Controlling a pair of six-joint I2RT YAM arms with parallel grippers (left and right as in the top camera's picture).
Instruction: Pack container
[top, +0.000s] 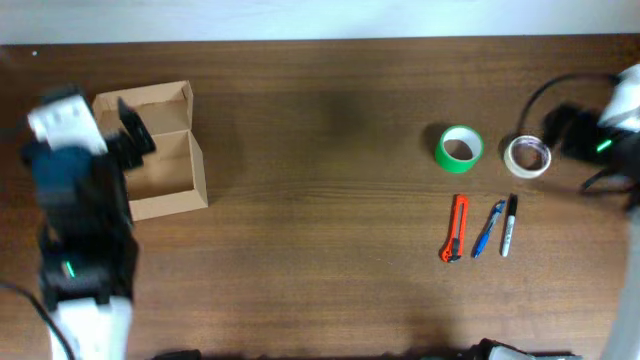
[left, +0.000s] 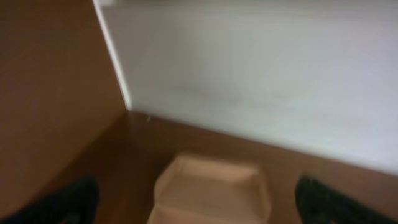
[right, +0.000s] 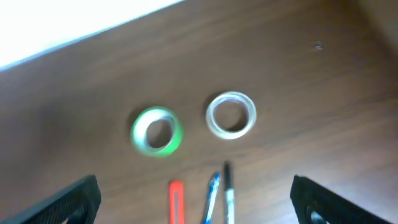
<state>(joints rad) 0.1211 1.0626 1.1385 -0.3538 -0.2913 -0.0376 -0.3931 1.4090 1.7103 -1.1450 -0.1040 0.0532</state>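
Note:
I need to move my left gripper down and to its right in the overhead view next, so it can pinch the container's uncovered side edge (top: 195, 162).
The tan cardboard container (top: 172, 204) stands open at the table's left, its flap lid (top: 150, 104) folded back. It also shows blurred in the left wrist view (left: 211, 185). My left gripper (top: 133, 137) is open and empty, over the container's left side (left: 199, 205). My right gripper (top: 562, 131) is open and empty at the far right, beside a clear tape roll (top: 527, 156). In the right wrist view the gripper (right: 196, 202) hovers above the table.
A green tape roll (top: 459, 148) (right: 156, 131) lies left of the clear tape roll (right: 231, 114). In front lie an orange utility knife (top: 456, 228) (right: 176, 199), a blue pen (top: 489, 228) (right: 211, 198) and a black marker (top: 509, 224) (right: 228, 193). A white wall backs the table.

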